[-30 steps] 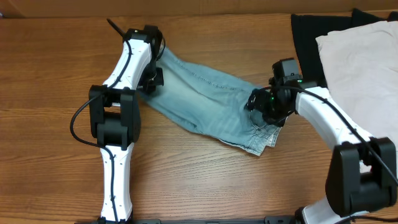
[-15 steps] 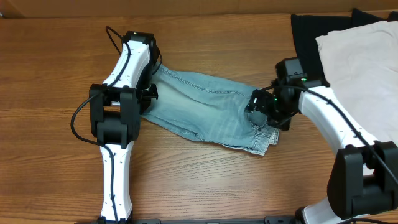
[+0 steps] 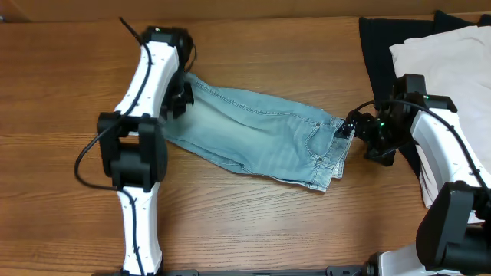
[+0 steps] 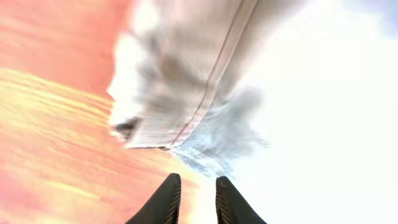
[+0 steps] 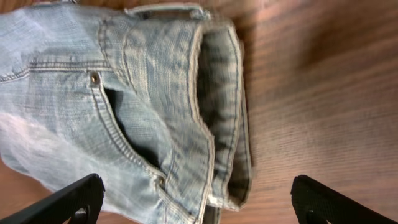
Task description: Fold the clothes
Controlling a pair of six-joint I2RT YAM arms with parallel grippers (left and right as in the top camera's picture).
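My right gripper will move to its left in the overhead view and lower its open fingers so they are on both sides of the layered edge at the waistband end [image 3: 336, 155] [image 5: 214, 155].
The faded light-blue denim shorts [image 3: 261, 138] lie folded lengthwise on the wooden table, leg hems to the left and waistband to the right. My left gripper [image 3: 179, 103] hovers at the hem end. In the left wrist view its fingers [image 4: 198, 186] stand a narrow gap apart with nothing between them, and the blurred cuffed hem [image 4: 180, 93] lies just ahead. My right gripper [image 3: 354, 132] is wide open just off the waistband end. In the right wrist view its fingers [image 5: 196, 190] straddle the waistband and a pocket of the shorts [image 5: 143, 93] without touching them.
A cream-white garment [image 3: 449, 84] lies on a black garment [image 3: 380, 46] at the back right, close behind my right arm. Bare wooden table [image 3: 253, 230] runs along the front below the shorts.
My right gripper has let go of the waistband end and drawn back to the right. My left arm has risen and shifted to the left. The shorts now lie flatter and stretched out.
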